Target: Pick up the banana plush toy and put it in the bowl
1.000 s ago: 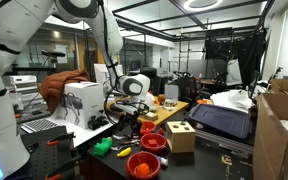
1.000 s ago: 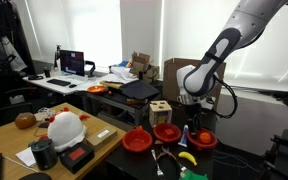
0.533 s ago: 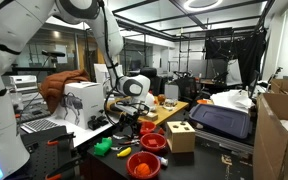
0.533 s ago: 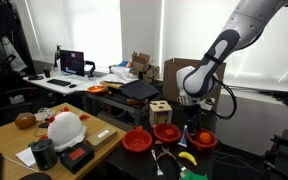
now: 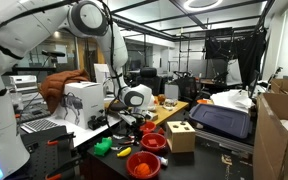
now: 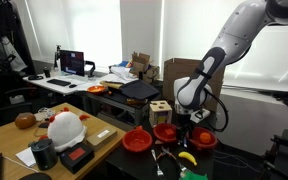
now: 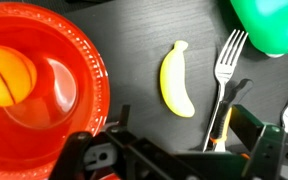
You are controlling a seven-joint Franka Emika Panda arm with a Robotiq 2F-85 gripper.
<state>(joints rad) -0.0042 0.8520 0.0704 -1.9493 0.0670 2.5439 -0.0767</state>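
Observation:
Next, my gripper will move down, open, astride the banana's thicker half and close across it, because the toy lies lengthwise, lined up with the finger gap.
The banana plush toy is small, yellow and slightly curved, lying on the dark table. It also shows in both exterior views. A red bowl with an orange ball in it sits just left of the banana. My gripper is open and empty, above the table, its fingers at the bottom of the wrist view with the banana a little beyond them. In both exterior views the gripper hangs above the banana.
A bright green toy lies beyond the banana, and a fork with a silver handle lies right beside it. More red bowls and a wooden block box stand nearby. The table edge is close.
The arm has changed pose and brought the gripper lower, closer over the banana. The banana and the bowls have not moved.

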